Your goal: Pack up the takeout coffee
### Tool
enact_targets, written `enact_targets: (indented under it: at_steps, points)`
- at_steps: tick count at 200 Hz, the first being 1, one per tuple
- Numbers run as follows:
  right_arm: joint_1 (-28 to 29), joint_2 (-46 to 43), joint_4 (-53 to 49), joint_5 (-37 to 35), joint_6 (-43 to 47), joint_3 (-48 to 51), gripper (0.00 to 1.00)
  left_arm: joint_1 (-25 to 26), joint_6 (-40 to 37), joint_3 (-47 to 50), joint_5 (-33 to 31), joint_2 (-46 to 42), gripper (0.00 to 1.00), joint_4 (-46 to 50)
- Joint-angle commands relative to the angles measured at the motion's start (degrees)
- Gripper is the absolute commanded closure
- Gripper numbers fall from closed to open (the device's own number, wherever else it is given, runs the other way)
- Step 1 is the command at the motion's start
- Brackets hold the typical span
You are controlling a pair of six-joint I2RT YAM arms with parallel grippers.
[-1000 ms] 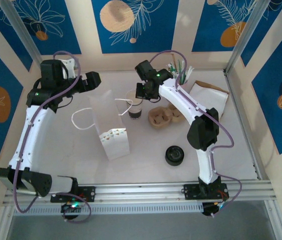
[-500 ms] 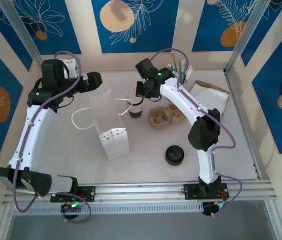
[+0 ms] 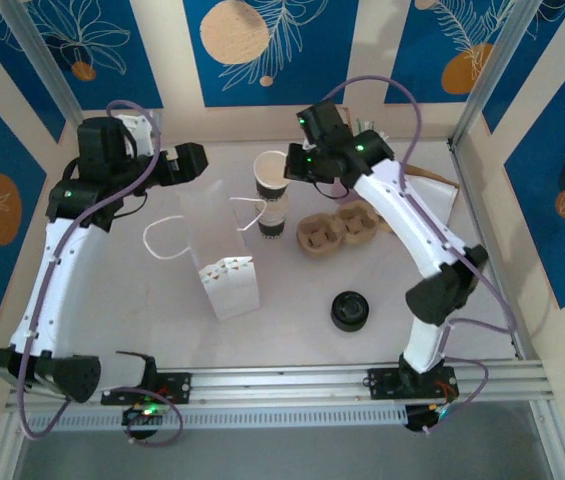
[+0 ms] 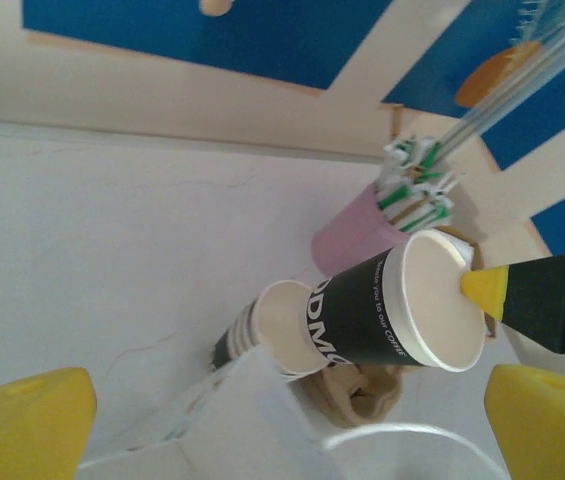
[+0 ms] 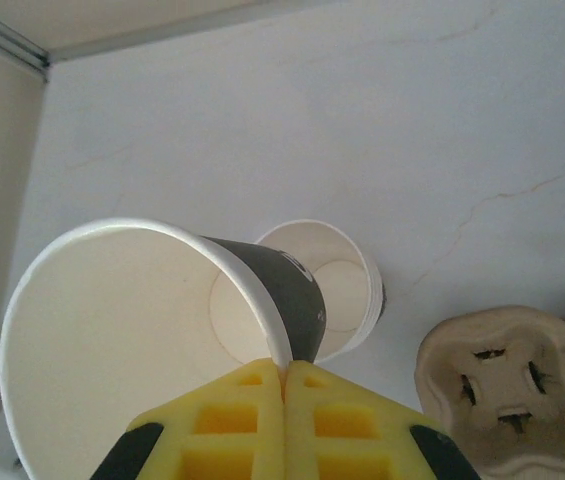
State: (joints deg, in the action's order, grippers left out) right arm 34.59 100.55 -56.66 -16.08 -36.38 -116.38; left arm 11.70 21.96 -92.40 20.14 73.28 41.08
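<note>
My right gripper will move back and down to release the cup on the tabletop between the white bag (image 3: 224, 255) and the stack of black lids, because that spot is empty.
The cup lids (image 3: 350, 310), a black disc from above, lie in a stack on the table near the front right, far from both grippers. My right gripper (image 3: 297, 170) (image 5: 284, 368) is shut on the rim of a lidless white paper cup with a dark band (image 3: 270, 172) (image 4: 402, 310) (image 5: 122, 340), holding it tilted in the air above the stack of paper cups (image 3: 272, 218) (image 5: 337, 290). My left gripper (image 3: 197, 160) (image 4: 282, 420) hangs open behind the white paper bag (image 3: 224, 255), nothing between its fingers.
A moulded cardboard cup carrier (image 3: 334, 228) (image 5: 507, 380) lies right of the cup stack. A pink cup of straws (image 4: 357, 235) stands at the back, and an open brown cardboard box of white napkins (image 3: 432, 190) lies at the back right. The white bag's handles loop over the table.
My right gripper has lifted the top paper cup off the stack, rising and shifting back and right. The left arm has barely moved.
</note>
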Motion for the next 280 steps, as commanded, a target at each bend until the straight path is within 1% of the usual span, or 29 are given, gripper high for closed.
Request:
enact_targets:
  at_steps: [1, 36, 49, 85, 102, 116, 145, 164, 195, 216, 224, 238, 257, 280]
  points:
    - [0.3, -7.7, -0.24, 0.79, 1.25, 5.18, 1.0, 2.89, -0.16, -3.41, 0.85, -3.38, 0.0, 1.15]
    - [-0.13, -19.87, 1.38, 1.17, 0.99, 19.15, 0.99, 9.92, 0.52, -6.74, -1.82, -3.08, 0.0, 2.08]
    - [-0.77, -23.96, 1.61, 2.05, 0.56, 24.36, 0.99, 14.04, 0.48, -8.28, -3.85, -1.67, 0.0, 2.24]
    - [-2.15, -32.79, 4.76, 7.32, -0.8, 39.97, 0.98, 28.55, -1.19, -12.07, -13.14, 3.3, 0.0, 3.05]
    - [-2.2, -35.19, 7.13, 9.88, -1.98, 47.01, 0.98, 32.9, -1.26, -11.48, -16.3, 4.63, 0.0, 2.41]
    - [-0.8, -36.33, 9.44, 9.94, -2.53, 51.58, 0.98, 34.64, -0.84, -9.57, -17.77, 4.9, 0.0, 1.28]
    - [4.01, -35.07, 12.46, 4.15, -2.84, 58.19, 0.97, 36.07, 0.14, -2.37, -19.17, 1.65, 0.0, -2.94]
    - [6.09, -32.94, 15.62, 2.26, -3.62, 61.63, 0.97, 36.99, 0.94, 1.84, -18.91, -1.19, 0.0, -5.47]
    - [8.67, -28.05, 20.26, 0.36, -4.47, 63.9, 0.94, 41.02, 1.46, 6.55, -21.82, -4.79, 0.0, -7.05]
    - [9.67, -24.53, 22.05, 0.12, -4.91, 63.99, 0.93, 42.24, 2.51, 9.23, -23.24, -6.44, 0.0, -7.21]
    - [10.11, -23.59, 22.1, 0.13, -5.03, 63.63, 0.89, 42.35, 2.81, 10.19, -23.57, -7.01, 0.0, -7.41]
    - [11.18, -22.82, 20.13, -1.09, -5.6, 62.49, 0.74, 42.51, 3.06, 11.32, -24.14, -7.74, 0.0, -7.31]
    - [12.37, -23.78, 15.83, -3.11, -6.11, 60.42, 0.57, 42.61, 3.09, 12.2, -24.82, -8.69, 0.0, -6.99]
    - [13.12, -26.94, 10.66, -5.06, -6.17, 58.52, 0.42, 42.62, 2.77, 12.98, -25.35, -9.53, 0.0, -6.37]
